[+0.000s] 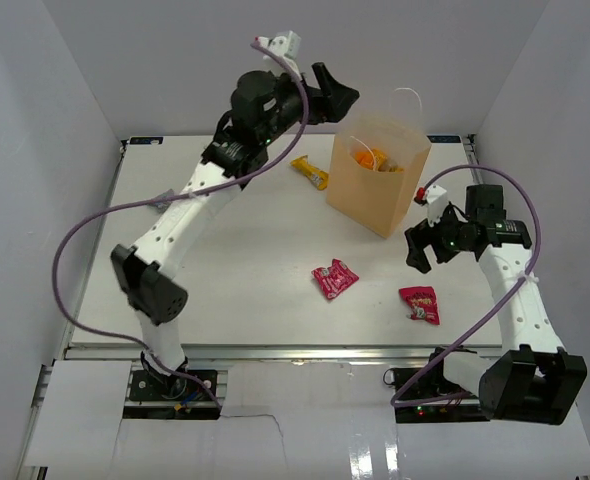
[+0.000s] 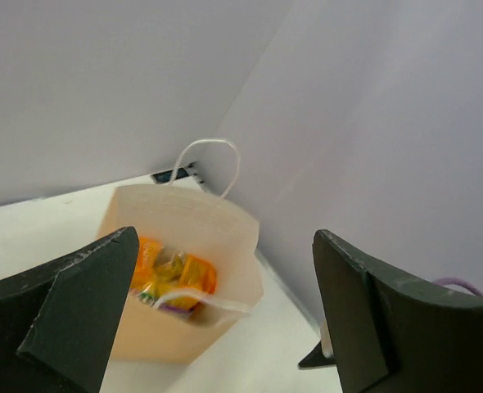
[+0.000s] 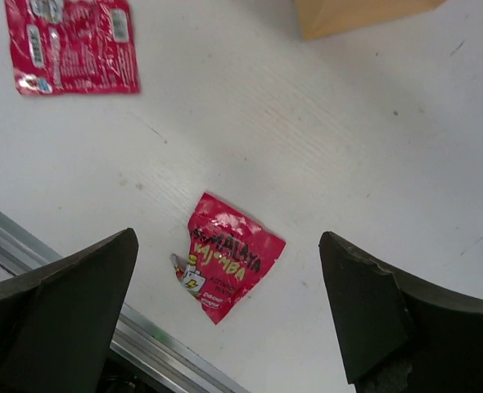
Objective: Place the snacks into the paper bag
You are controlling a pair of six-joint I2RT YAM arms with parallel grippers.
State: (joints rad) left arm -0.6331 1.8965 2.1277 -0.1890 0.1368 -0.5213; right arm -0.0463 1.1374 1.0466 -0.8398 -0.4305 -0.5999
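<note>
My right gripper is above the crumpled red-pink packet, with the packet still well below its open fingers, so it should next move down and back toward my base onto the packet's printed middle (image 1: 422, 303) (image 3: 232, 259).
The tan paper bag (image 1: 379, 180) stands upright at the back right with white loop handles; orange and yellow packets (image 2: 172, 274) lie inside it. My left gripper (image 1: 337, 93) hangs open and empty high above the bag's left side; the bag (image 2: 184, 225) shows between its fingers. My right gripper (image 1: 427, 250) is open and empty above a red-pink packet (image 1: 420, 304), which shows in the right wrist view (image 3: 229, 266). A second red-pink packet (image 1: 335, 279) lies mid-table, also in the right wrist view (image 3: 71, 45). A yellow bar (image 1: 310, 172) lies left of the bag.
White walls close in the back and both sides. The table's metal front rail (image 3: 155, 356) runs just below the near red-pink packet. The left arm's purple cable (image 1: 85, 235) loops over the table's left part.
</note>
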